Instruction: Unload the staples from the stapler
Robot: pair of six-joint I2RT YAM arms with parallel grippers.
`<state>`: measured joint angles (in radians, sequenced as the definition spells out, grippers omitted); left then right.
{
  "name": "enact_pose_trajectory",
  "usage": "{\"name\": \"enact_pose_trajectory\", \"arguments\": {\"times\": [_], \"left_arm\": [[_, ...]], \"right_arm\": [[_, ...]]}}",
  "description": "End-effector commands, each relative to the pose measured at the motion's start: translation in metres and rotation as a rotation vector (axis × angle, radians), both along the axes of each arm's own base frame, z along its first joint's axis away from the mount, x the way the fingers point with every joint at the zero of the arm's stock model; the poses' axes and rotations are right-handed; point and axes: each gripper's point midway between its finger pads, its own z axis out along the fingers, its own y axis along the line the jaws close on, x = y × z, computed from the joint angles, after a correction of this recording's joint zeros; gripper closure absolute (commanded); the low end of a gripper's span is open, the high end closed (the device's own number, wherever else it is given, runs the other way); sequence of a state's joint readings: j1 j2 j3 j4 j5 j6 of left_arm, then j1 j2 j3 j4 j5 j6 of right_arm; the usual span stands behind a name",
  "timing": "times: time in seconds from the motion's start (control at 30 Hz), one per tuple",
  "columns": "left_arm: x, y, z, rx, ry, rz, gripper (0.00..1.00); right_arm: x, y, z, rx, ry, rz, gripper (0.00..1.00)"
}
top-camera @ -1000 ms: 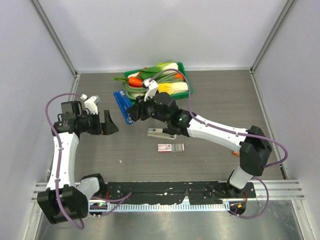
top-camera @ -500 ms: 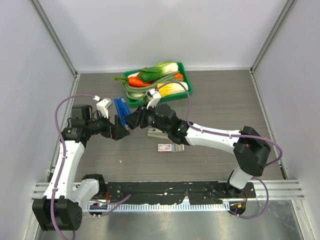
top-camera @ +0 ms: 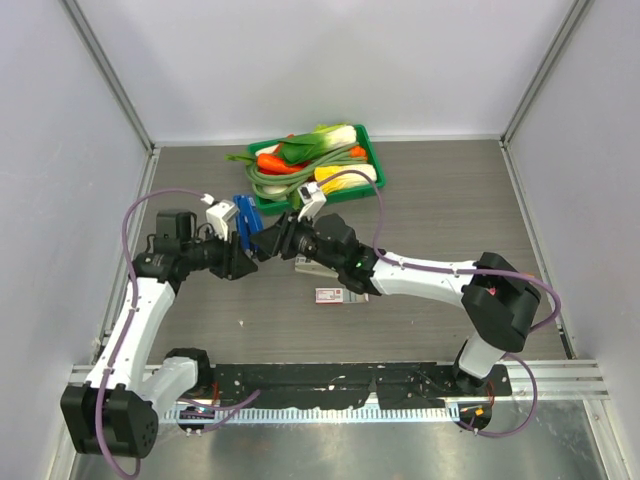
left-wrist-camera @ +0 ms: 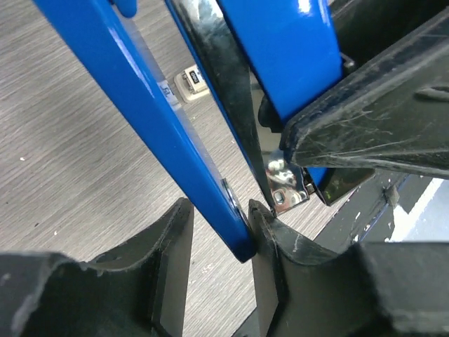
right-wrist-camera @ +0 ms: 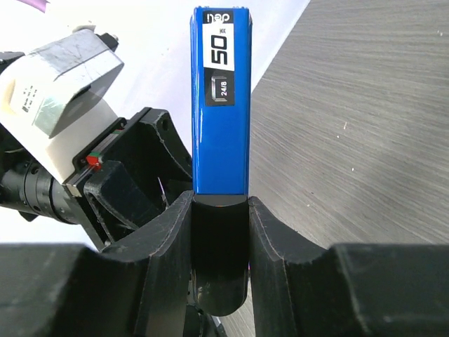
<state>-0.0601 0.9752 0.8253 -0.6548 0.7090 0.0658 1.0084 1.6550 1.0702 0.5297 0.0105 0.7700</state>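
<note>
The blue stapler [top-camera: 243, 213] should come down to the left in the top view with my right gripper and be let go on bare tabletop, because the small stapler lies under my arm.
The small black and silver stapler [top-camera: 309, 265] lies on the table, partly under my right arm. No staples show. My right gripper [top-camera: 278, 240] [right-wrist-camera: 220, 210] is shut on the black front end of a blue stapler [right-wrist-camera: 220, 105] [top-camera: 243, 213], held up and hinged open. My left gripper [top-camera: 246, 256] [left-wrist-camera: 219, 217] faces it. The blue stapler's lower arm [left-wrist-camera: 175, 140] passes between the left jaws and touches the right finger [left-wrist-camera: 270, 232]. A gap still shows to the left finger [left-wrist-camera: 168, 239]. Neither gripper touches the small stapler.
A small flat pink-and-white box [top-camera: 340, 294] [left-wrist-camera: 191, 81] lies on the table just in front of the small stapler. A green tray [top-camera: 372, 152] of vegetables stands at the back. White walls close in the left, back and right.
My left arm has swung right to the blue stapler, and its jaws have narrowed around the lower arm. My right gripper has shifted slightly toward the front, still holding the blue stapler.
</note>
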Motion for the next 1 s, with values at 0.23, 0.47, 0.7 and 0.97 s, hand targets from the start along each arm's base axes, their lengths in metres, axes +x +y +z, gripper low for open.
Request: {"name": "enact_pose_trajectory", "arguments": {"times": [0.23, 0.47, 0.7, 0.97], "left_arm": [[0.007, 0.007, 0.004, 0.100, -0.148, -0.038, 0.93], [0.018, 0.032, -0.009, 0.261, -0.229, 0.020, 1.00], [0.017, 0.041, -0.025, 0.365, -0.260, -0.007, 1.00], [0.009, 0.065, -0.059, 0.621, -0.310, -0.094, 1.00]], "right_arm": [[-0.016, 0.003, 0.012, 0.054, -0.008, 0.074, 0.99], [-0.022, -0.007, -0.011, -0.030, 0.017, 0.121, 0.99], [-0.030, -0.021, -0.027, -0.080, 0.006, 0.157, 0.99], [-0.050, -0.045, -0.033, -0.155, -0.040, 0.259, 0.99]]}}
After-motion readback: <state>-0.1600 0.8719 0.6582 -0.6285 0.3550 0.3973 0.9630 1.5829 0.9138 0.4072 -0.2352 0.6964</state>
